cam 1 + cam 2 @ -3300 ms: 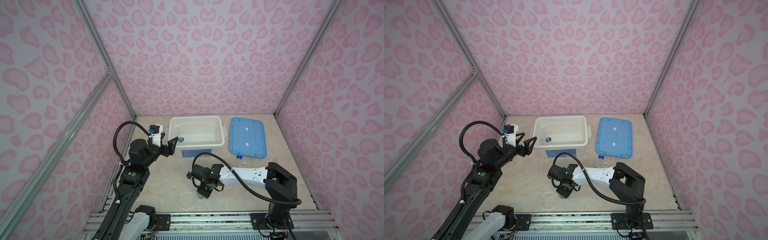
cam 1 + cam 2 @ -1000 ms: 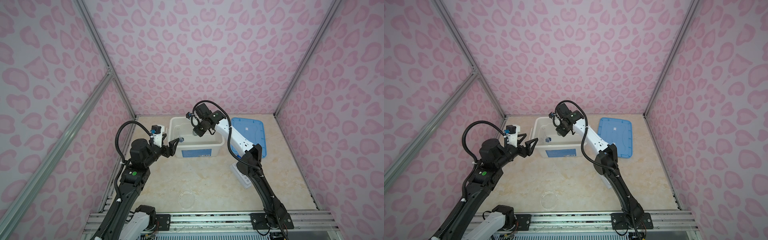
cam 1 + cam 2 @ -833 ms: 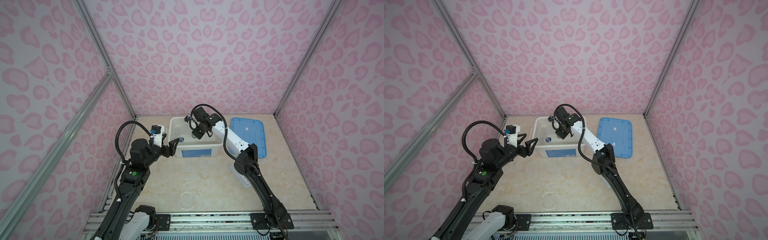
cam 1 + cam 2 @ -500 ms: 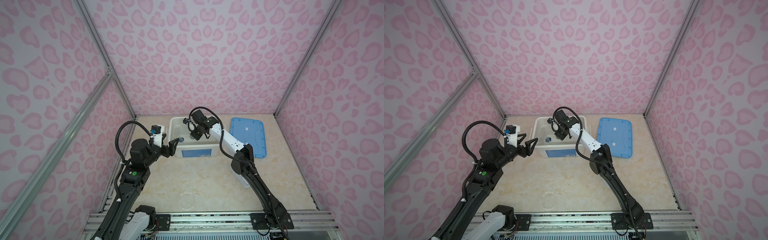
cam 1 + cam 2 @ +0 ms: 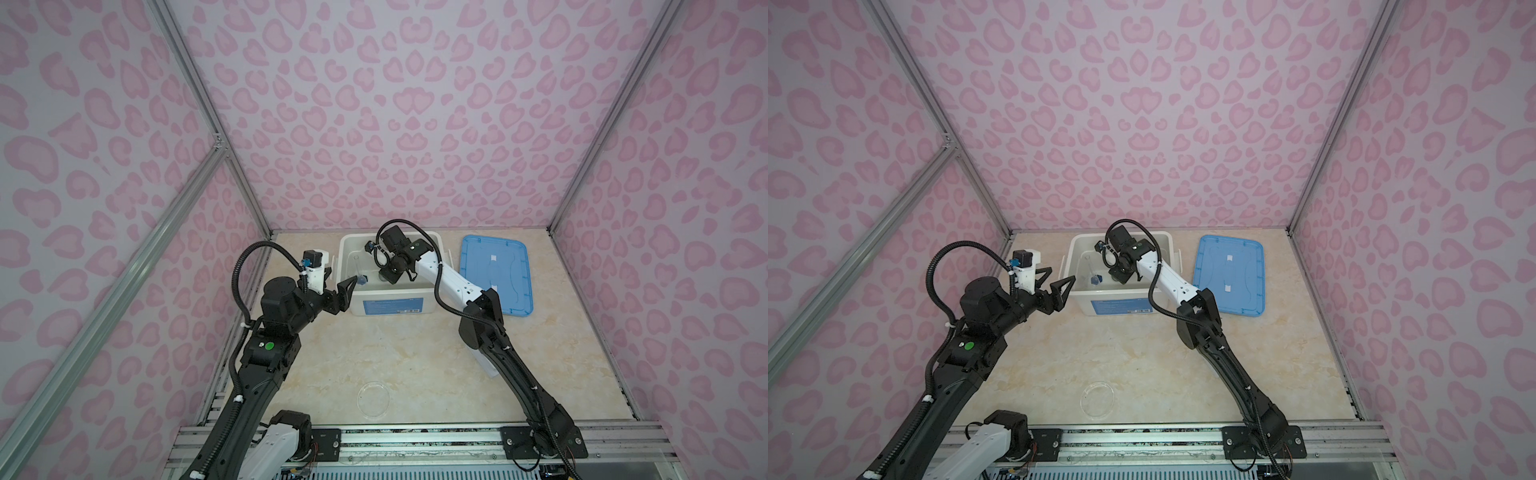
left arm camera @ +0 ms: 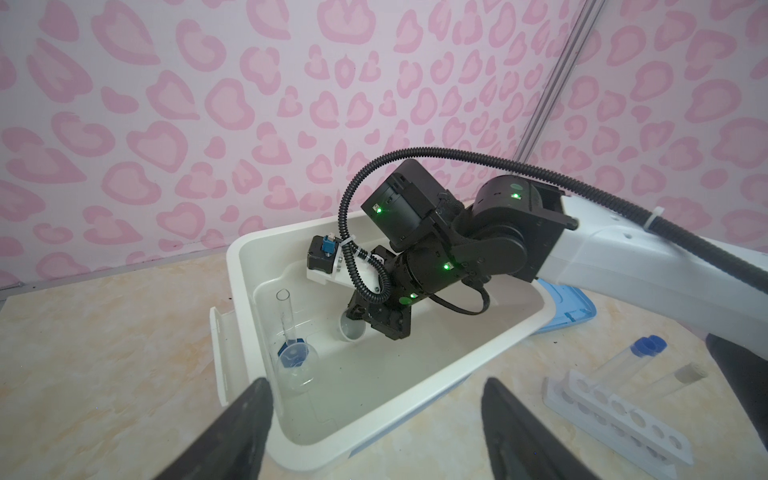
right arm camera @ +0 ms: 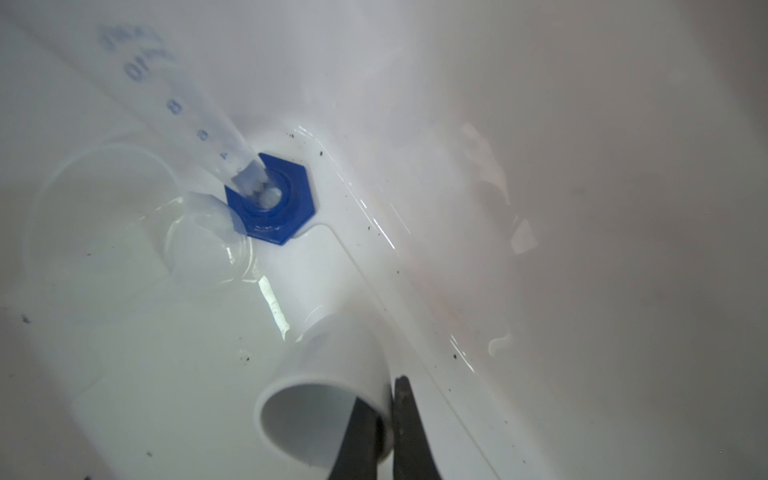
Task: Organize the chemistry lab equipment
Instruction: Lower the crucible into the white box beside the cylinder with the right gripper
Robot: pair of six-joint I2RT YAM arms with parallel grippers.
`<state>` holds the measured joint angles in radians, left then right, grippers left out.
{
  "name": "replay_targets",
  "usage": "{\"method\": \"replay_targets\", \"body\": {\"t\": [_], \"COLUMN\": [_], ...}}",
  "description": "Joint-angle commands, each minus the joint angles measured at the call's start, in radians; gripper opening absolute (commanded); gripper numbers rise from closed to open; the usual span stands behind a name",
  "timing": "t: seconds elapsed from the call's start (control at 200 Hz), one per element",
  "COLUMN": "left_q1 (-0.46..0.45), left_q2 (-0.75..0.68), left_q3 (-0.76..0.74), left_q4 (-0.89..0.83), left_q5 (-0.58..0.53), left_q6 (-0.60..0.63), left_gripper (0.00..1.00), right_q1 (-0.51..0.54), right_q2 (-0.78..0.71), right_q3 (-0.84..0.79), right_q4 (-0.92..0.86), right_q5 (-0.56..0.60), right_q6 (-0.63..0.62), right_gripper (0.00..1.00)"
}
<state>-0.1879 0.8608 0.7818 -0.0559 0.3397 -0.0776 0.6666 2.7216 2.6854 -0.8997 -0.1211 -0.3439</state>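
The spot beneath my right gripper is bare, so my right gripper should go down onto the bottom of the bin beside the blue-based cylinder and let go of the small white cup's rim.
My right gripper is down inside the white bin, shut on the rim of a small white cup, one finger inside the cup and one outside. The cup hangs tilted just above the bin floor. A blue-based cylinder stands in the bin beside a clear cup standing upright. My left gripper is open and empty at the bin's front left corner. A clear round dish lies near the table's front edge. The white rack holds a blue-capped tube and a pale-capped tube.
The blue lid lies flat to the right of the bin. In both top views my right arm stretches from the front rail over the rack to the bin. Pink patterned walls close in the back and both sides.
My right gripper, with the cup, sank lower into the bin over the last second. The left arm has not moved.
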Motion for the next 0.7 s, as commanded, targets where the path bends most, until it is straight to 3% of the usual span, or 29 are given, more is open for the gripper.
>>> {"method": "replay_targets", "body": {"t": [0.0,0.7], "left_q1": [0.001,0.001], "left_q2": [0.001,0.009], "left_q3": [-0.001,-0.004], "left_q4": [0.011,0.011], "left_q5": [-0.006,-0.008], "left_q6": [0.013,0.012], "left_gripper": [0.81,0.81], "right_q1": [-0.001,-0.003], "right_q2": [0.018,0.058], "right_q3": [0.003,0.001], "right_q4": [0.029,0.064], "right_q5": [-0.015,-0.011], "right_q6": [-0.003,-0.007], "right_gripper": [0.04,0.05]}}
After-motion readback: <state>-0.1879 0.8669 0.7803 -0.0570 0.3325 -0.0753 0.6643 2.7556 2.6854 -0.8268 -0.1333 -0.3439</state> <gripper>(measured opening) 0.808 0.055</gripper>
